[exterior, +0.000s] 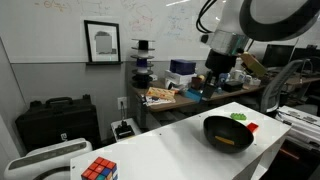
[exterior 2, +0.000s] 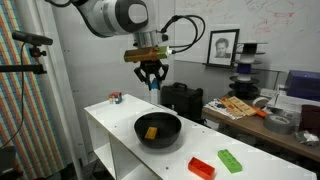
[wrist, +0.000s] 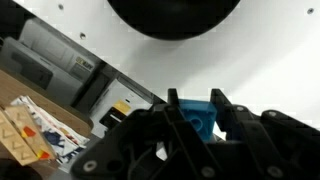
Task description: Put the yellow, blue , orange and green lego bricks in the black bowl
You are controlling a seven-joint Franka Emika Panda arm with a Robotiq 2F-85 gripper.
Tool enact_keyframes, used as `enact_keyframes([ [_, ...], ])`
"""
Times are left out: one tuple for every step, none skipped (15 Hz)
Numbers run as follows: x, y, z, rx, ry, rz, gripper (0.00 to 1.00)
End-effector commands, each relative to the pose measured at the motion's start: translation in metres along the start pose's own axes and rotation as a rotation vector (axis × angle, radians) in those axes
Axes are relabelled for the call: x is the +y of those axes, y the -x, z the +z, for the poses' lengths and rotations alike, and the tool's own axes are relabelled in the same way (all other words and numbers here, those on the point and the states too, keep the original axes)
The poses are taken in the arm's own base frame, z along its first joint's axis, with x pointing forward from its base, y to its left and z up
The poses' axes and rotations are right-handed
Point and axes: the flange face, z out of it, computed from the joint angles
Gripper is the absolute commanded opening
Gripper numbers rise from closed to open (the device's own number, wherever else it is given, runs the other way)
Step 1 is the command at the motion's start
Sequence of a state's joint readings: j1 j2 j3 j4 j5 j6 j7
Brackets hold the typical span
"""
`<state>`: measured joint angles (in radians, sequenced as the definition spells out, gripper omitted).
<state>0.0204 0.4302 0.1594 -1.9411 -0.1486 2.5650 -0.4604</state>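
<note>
The light blue brick is hanging high beyond the bowl's far rim. My gripper will next turn and move it back and down into the bowl, beside the yellow brick.
My gripper is shut on the light blue lego brick and holds it in the air above the far rim of the black bowl. The brick shows as a blue bit between the fingers in both exterior views. The yellow brick lies inside the bowl. The orange-red brick and the green brick lie on the white table beside the bowl. In an exterior view the bowl has the green brick and the orange-red brick behind it. The wrist view shows the bowl's edge at the top.
A multicoloured puzzle cube sits at one end of the white table; it also shows small in an exterior view. Black cases, a cluttered desk and a whiteboard stand behind the table.
</note>
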Motion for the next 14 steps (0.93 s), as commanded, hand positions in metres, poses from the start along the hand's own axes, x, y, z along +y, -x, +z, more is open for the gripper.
enact_keyframes([
  [0.009, 0.039, -0.003, -0.053, 0.055, 0.188, 0.24],
  [0.013, 0.049, 0.002, -0.078, 0.068, 0.24, 0.24],
  [0.019, 0.058, 0.01, -0.098, 0.088, 0.29, 0.24],
  [0.023, 0.065, 0.018, -0.123, 0.105, 0.341, 0.24],
  [0.028, 0.073, 0.027, -0.152, 0.124, 0.391, 0.24],
  [0.03, 0.08, 0.034, -0.184, 0.139, 0.441, 0.24],
  [0.029, 0.086, 0.04, -0.213, 0.156, 0.491, 0.24],
  [0.029, 0.09, 0.047, -0.244, 0.171, 0.541, 0.24],
  [0.028, 0.093, 0.053, -0.28, 0.182, 0.59, 0.24],
  [0.025, 0.095, 0.056, -0.32, 0.184, 0.638, 0.25],
  [0.019, 0.096, 0.059, -0.364, 0.181, 0.686, 0.25],
  [0.013, 0.098, 0.061, -0.414, 0.169, 0.728, 0.25],
  [0.005, 0.097, 0.06, -0.449, 0.16, 0.751, 0.3],
  [-0.002, 0.096, 0.059, -0.474, 0.147, 0.766, 0.62],
])
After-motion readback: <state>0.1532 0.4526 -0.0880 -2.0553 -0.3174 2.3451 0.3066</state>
